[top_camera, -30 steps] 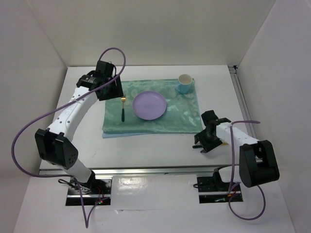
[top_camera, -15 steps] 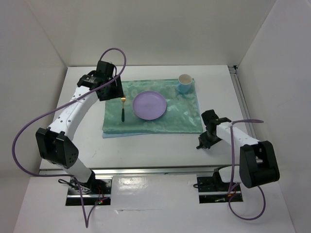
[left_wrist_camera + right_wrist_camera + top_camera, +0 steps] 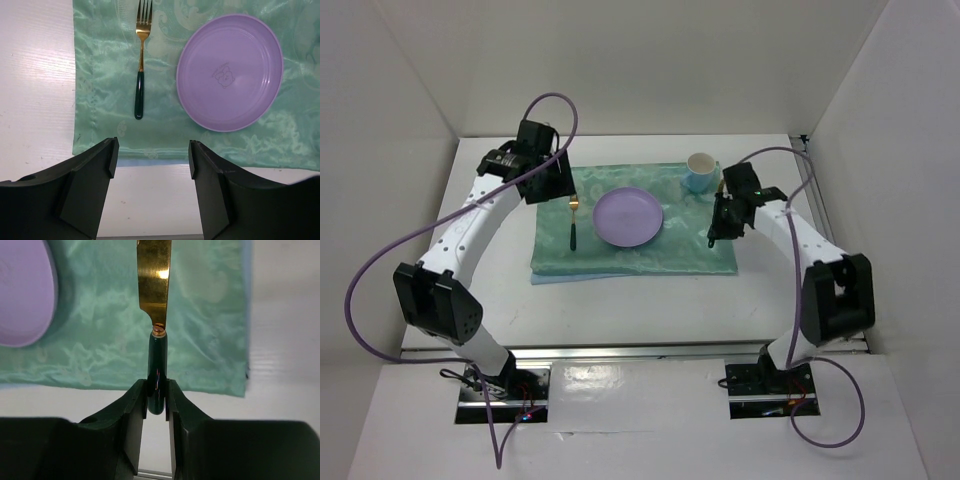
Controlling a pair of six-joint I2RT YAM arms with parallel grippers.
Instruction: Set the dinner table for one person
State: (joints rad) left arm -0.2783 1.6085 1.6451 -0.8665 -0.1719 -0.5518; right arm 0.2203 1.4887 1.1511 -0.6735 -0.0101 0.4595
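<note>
The knife (image 3: 155,290) goes left in the top view and down next, and my right gripper releases it, since bare cloth opposite the fork lies below on that side.
The dinner table (image 3: 620,300) is a white top with a green cloth (image 3: 690,240) laid on it. A purple plate (image 3: 629,217) lies in the cloth's middle, and a fork (image 3: 573,225) with a gold head and dark green handle lies to its left. My right gripper (image 3: 157,390) is shut on the dark green handle of a gold-bladed knife (image 3: 155,290), held over the cloth's right part, to the right of the plate (image 3: 22,295). My left gripper (image 3: 152,150) hangs open and empty above the cloth's edge, below the fork (image 3: 140,75) in the left wrist view.
A light blue cup (image 3: 700,171) stands on the cloth's far right corner, close to my right arm. A metal rail (image 3: 810,200) runs along the table's right edge. White walls enclose the table on the left, back and right.
My right gripper shut on the knife at the table's near right, then carried it up and left to over the cloth's right side. The left arm has barely moved.
</note>
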